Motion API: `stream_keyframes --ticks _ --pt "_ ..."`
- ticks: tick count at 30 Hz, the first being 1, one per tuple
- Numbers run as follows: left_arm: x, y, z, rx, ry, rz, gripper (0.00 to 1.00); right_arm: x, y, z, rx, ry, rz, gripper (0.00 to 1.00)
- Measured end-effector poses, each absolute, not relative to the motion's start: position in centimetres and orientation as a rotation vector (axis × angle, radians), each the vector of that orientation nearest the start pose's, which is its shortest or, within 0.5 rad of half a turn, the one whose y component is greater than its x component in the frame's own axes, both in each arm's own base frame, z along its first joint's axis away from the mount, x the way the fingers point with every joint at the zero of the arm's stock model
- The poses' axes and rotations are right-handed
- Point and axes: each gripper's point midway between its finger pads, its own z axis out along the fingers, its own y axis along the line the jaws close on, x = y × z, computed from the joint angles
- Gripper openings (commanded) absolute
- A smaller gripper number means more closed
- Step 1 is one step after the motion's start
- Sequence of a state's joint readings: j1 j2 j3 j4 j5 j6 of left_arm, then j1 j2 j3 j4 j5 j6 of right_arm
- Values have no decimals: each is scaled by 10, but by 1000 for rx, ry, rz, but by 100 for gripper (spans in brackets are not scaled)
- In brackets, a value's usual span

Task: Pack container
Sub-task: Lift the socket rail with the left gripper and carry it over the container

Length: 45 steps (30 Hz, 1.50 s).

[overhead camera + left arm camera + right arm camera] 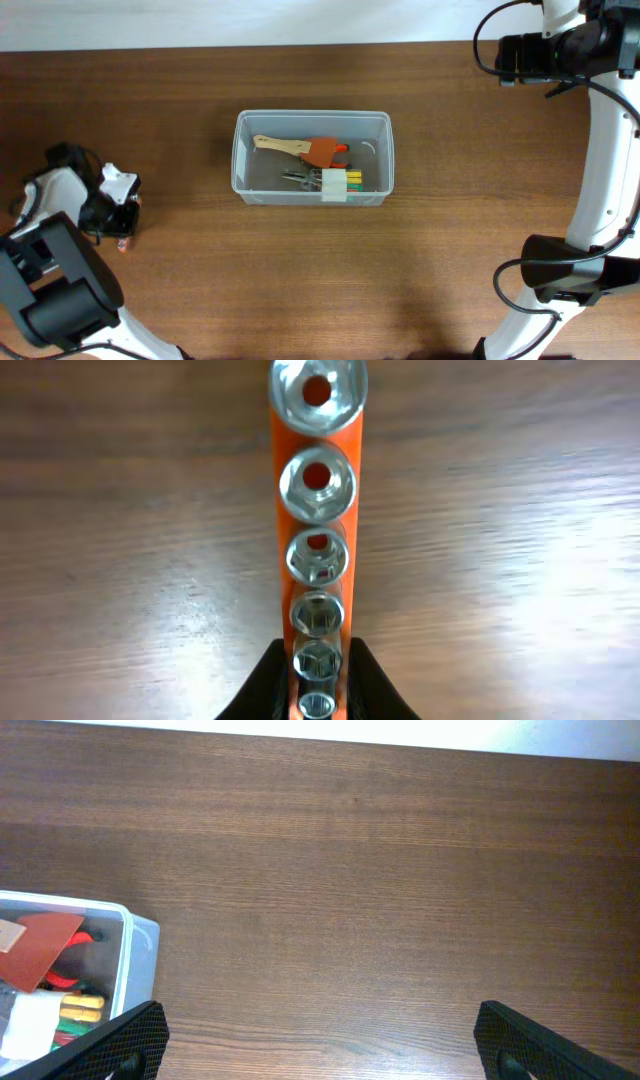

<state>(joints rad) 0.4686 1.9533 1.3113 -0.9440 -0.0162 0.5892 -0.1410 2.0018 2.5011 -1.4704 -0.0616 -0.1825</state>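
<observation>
I will lift the bar of sockets with my left gripper, swing it over the container with a turn, then lower it beside the scraper's handle (267, 168), where the container's bottom is empty.
The clear plastic container (243, 160) stands mid-table. It holds a wooden-handled orange scraper (312, 149), a metal tool and a small packet of yellow and green bits (345, 182). My left gripper (120, 228) is at the far left of the table. In the left wrist view it (318, 688) is shut on the near end of an orange rail of several chrome sockets (318, 485). My right gripper (506, 57) is high at the back right, open wide and empty (320, 1045). The container's corner (143, 945) shows at the left of the right wrist view.
The brown wooden table (450, 220) runs to a white back edge (300, 25). The right arm's base (560, 275) stands at the front right and the left arm's base (55, 290) at the front left.
</observation>
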Motion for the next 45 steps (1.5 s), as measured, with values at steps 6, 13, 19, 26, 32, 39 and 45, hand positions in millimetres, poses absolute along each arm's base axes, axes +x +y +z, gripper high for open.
stream_keyframes --ticks 6,13,19,26,32,39,45 --pt "348 138 72 280 3114 32 2 452 -53 321 -77 2539 -49 99" --pt "405 79 145 450 2930 32 2 451 -53 320 -77 2542 -47 98" --pt "452 -28 196 826 2631 22 2 451 -53 320 -79 2544 -43 98" --pt "443 -160 204 1477 2237 9 2 451 -53 320 -77 2545 -43 99" --pt "427 -196 164 1756 2161 -32 2 451 -53 320 -79 2545 -42 98" --pt "419 -179 81 1884 2356 -136 2 451 -53 320 -78 2545 -42 98" --pt "419 -164 57 1875 2438 -169 6 451 -53 320 -79 2545 -42 99"
